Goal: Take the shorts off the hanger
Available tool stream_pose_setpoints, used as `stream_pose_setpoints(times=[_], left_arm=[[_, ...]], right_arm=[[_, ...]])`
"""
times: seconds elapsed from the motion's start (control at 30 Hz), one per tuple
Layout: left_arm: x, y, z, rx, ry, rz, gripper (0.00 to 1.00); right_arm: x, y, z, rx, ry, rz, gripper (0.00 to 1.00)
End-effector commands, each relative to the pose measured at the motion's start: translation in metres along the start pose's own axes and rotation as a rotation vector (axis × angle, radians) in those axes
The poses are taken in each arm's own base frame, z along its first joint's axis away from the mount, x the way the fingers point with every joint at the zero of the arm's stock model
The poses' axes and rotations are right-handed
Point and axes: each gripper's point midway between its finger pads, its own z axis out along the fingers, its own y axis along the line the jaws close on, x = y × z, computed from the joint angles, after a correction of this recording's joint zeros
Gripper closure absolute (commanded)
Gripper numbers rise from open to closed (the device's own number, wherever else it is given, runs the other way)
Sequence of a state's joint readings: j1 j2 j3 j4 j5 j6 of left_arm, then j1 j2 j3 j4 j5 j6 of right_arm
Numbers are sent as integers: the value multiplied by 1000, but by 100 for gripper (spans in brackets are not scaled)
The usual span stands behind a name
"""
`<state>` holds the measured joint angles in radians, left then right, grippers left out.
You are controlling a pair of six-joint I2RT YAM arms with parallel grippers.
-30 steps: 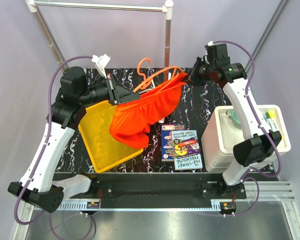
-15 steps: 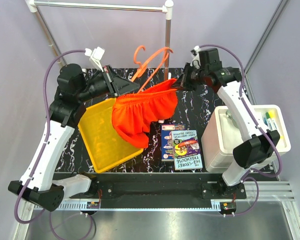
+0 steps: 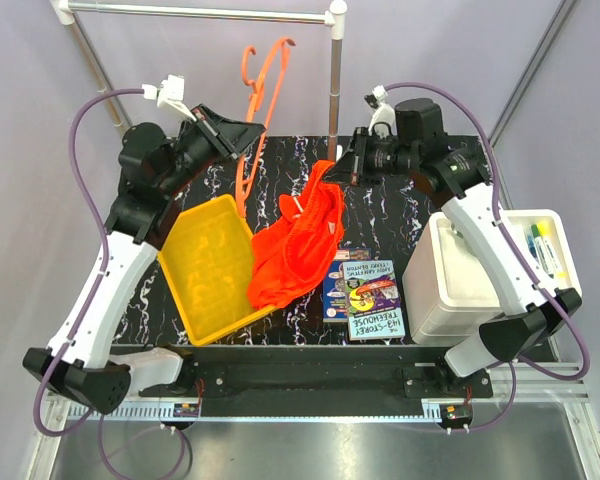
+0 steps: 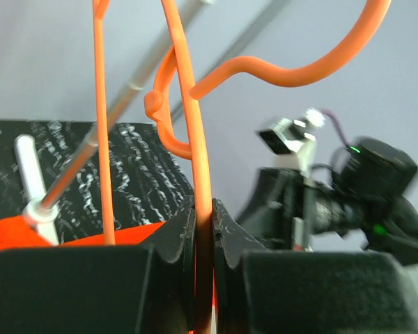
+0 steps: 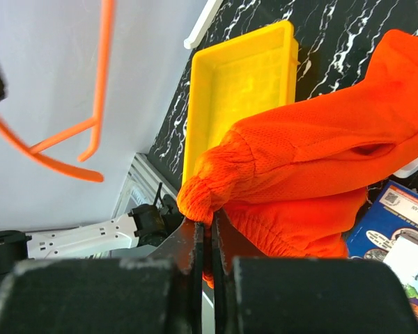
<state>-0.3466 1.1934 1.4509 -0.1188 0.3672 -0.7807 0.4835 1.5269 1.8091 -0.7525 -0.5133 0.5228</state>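
Observation:
The left gripper carries the orange hanger point(image 3: 258, 85) outward to the top bar of the grey rail next. It then hooks it there and releases, since the shorts hang clear of it.
The orange hanger point(image 3: 258, 85) is held in the air at the back left, clear of the shorts. My left gripper point(image 3: 250, 130) is shut on its shoulder arm, near the hook; the left wrist view shows the jaws pinching the thin orange bar point(image 4: 202, 209). The orange-red shorts point(image 3: 298, 245) hang crumpled from my right gripper point(image 3: 338, 172), their lower end resting on the table by the yellow tray point(image 3: 205, 260). In the right wrist view the jaws pinch the waistband point(image 5: 205, 191) of the shorts.
A grey metal rail point(image 3: 195, 12) with an upright post point(image 3: 335, 80) stands at the back. A book point(image 3: 363, 292) lies front centre. A white bin point(image 3: 450, 270) with pens in it stands at the right.
My left gripper rose and swung the hanger up and left, out of the shorts. My right gripper moved left holding the shorts, which slid off the hanger and now droop to the table.

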Motion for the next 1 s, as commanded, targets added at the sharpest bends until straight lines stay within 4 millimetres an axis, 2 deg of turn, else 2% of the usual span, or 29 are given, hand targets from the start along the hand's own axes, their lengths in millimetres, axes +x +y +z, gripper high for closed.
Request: stream_pose_setpoints(times=[0.0,0.07,0.1,0.17,0.2,0.27,0.3,0.33,0.4,0.43,0.47,0.53,0.6,0.63,0.67,0.73,0.97], left_arm=[[-27,17,10,-121,-112,-47,100],[-20,28,18,-165,-72,-78,100],[-25,22,21,-151,-73,-86,100],[-28,24,34,-137,-70,-86,100],[-37,16,37,-116,-81,-80,100],[-39,20,49,-113,-81,-83,100],[-50,12,51,-96,-102,-72,100],[-49,18,60,-104,-98,-85,100],[-62,7,67,-73,-120,-92,100],[-61,14,78,-76,-116,-107,100],[-70,6,80,-53,-134,-104,100],[-69,15,95,-61,-130,-139,100],[-77,10,102,-38,-143,-158,100],[-74,17,111,-42,-135,-185,100],[-78,12,113,-25,-137,-187,100],[-74,20,123,-35,-130,-221,100],[-62,33,137,-48,-84,-262,100]], right_arm=[[-20,20,-25,-13,-100,-61,100],[-20,21,-27,-13,-101,-61,100],[-21,21,-27,-12,-102,-64,100],[-19,20,-26,-9,-98,-67,100],[-19,18,-26,-4,-99,-67,100],[-19,17,-26,0,-98,-70,100],[-19,17,-26,3,-97,-68,100],[-19,17,-26,1,-97,-72,100],[-20,16,-27,8,-103,-80,100],[-20,16,-29,13,-108,-83,100],[-21,15,-29,18,-108,-87,100],[-22,14,-29,26,-110,-90,100],[-23,12,-30,38,-113,-88,100],[-23,13,-31,36,-115,-93,100],[-24,13,-31,39,-116,-93,100],[-24,12,-33,44,-117,-99,100],[-26,7,-33,65,-121,-96,100]])
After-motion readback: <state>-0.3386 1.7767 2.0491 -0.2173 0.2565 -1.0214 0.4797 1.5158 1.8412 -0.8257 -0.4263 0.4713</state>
